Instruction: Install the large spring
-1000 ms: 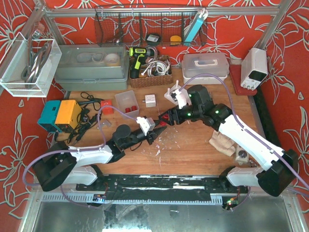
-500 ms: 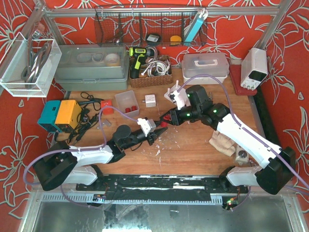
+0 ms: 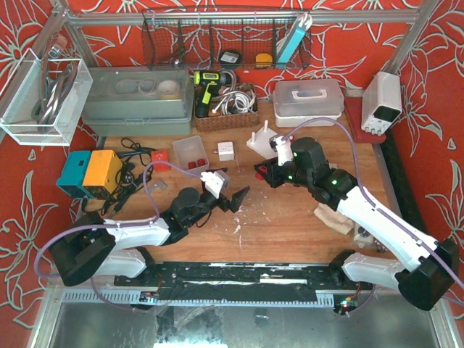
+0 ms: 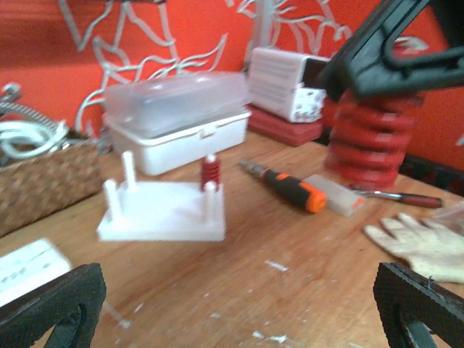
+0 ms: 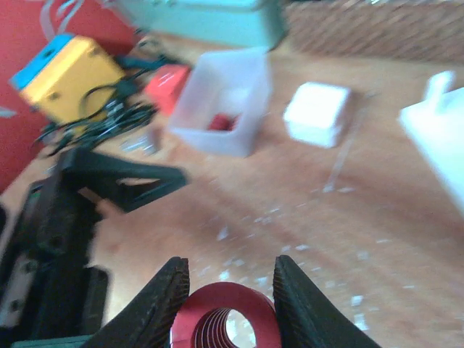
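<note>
Next, my right gripper moves outward and then down over the bare far peg [image 3: 266,125] of the white plate, because the red coil it holds fits around a peg.
The large spring [image 4: 366,141] is a fat red coil, and my right gripper [image 3: 262,172] is shut on it, holding it above the table. In the right wrist view the spring [image 5: 225,319] sits end-on between the two black fingers of the right gripper [image 5: 230,272]. My left gripper [image 3: 230,199] stands wide open and empty, a little left of the spring and lower; its pads frame the left wrist view around the left gripper [image 4: 243,304]. The white peg plate [image 4: 163,214] lies beyond, with a small red spring [image 4: 210,172] on one peg. In the top view the plate [image 3: 261,140] lies just behind the right gripper.
An orange-and-black screwdriver [image 4: 286,187] and a pale glove [image 4: 428,243] lie right of the plate. A clear bin [image 3: 190,154], a white adapter [image 3: 226,151], a wicker basket [image 3: 226,116], a white lidded box [image 3: 308,100] and a yellow-blue device [image 3: 90,172] stand around.
The left gripper has opened and let go of the large spring. The right gripper shut on it and has carried it right and back, toward the peg plate.
</note>
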